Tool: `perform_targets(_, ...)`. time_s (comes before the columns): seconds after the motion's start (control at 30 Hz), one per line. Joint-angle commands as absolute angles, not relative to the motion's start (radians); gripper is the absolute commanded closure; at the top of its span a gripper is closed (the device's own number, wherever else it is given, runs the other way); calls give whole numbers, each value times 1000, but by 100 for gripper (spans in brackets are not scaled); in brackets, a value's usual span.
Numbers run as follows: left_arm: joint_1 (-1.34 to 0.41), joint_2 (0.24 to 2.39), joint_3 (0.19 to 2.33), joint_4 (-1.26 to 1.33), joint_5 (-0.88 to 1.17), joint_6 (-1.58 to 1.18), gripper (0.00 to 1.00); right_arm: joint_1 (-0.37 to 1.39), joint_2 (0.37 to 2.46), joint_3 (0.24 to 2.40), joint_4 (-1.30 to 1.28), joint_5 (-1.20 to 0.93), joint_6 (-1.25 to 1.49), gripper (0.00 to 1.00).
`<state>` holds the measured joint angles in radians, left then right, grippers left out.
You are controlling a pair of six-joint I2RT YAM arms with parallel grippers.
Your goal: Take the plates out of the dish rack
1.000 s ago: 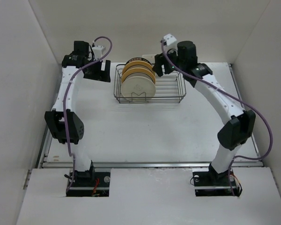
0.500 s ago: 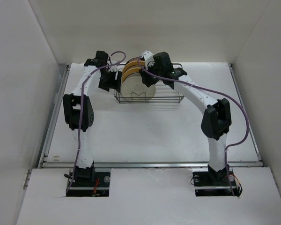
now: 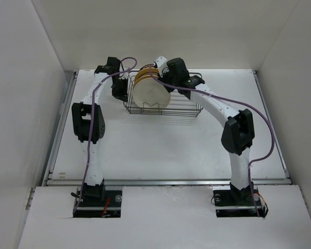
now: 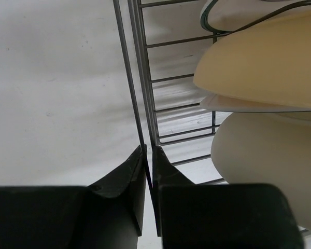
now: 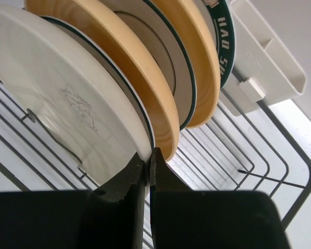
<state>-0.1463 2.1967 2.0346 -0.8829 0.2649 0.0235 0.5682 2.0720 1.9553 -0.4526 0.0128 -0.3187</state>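
The right gripper next needs to move the cream plate up, then back and down to the table before the rack and release it, because that part of the table is empty.
The dark wire dish rack (image 3: 182,107) stands at the back middle of the table, with several plates (image 3: 151,93) upright in its left half. Frontmost is a cream plate (image 5: 57,93); behind it come a white plate with a dark rim (image 5: 168,57), yellow-orange plates (image 5: 125,67) and a dark patterned rim (image 5: 225,36). My right gripper (image 5: 147,154) is shut on the right edge of the cream plate (image 3: 151,94). My left gripper (image 4: 149,150) is shut on the rack's left rim wire (image 4: 140,78), beside the plates (image 4: 267,155).
A white plastic holder (image 5: 264,57) is clipped on the rack's far long side. White walls enclose the table on the left, back and right. The rack's right half (image 3: 189,101) holds nothing.
Both arms swung in from the sides to the rack. Both grippers went from open to shut, the left on the rack's rim, the right on the front plate's edge.
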Motion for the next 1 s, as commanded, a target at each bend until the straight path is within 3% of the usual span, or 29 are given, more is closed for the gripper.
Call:
perform_targets(0.0, -164, 2207, 2068, -911, 302, 2, 100, 578, 1967, 1967, -275, 145, -244, 100)
perform_targets(0.2, -164, 2174, 2019, -911, 293, -77, 100, 588, 1795, 1864, -81, 247, -148, 100)
perform_targets(0.57, -164, 2117, 1945, -879, 284, -170, 100, 568, 1605, 1692, -179, 129, 37, 100)
perform_targets(0.67, -164, 2105, 1919, -879, 284, -193, 100, 542, 1571, 1648, -267, -65, 46, 100)
perform_targets(0.7, -164, 2080, 1910, -879, 294, -193, 100, 541, 1562, 1635, -335, -231, 46, 100)
perform_targets(0.8, -164, 2046, 1901, -867, 272, -193, 100, 532, 1592, 1569, -441, -362, 19, 100)
perform_targets(0.87, -164, 2031, 1910, -858, 226, -175, 91, 541, 1632, 1491, -506, -382, 18, 100)
perform_targets(0.9, -164, 2022, 1919, -857, 201, -164, 80, 554, 1644, 1462, -506, -399, 18, 100)
perform_targets(0.97, -164, 1993, 1930, -836, 134, -124, 69, 566, 1663, 1377, -493, -454, 28, 100)
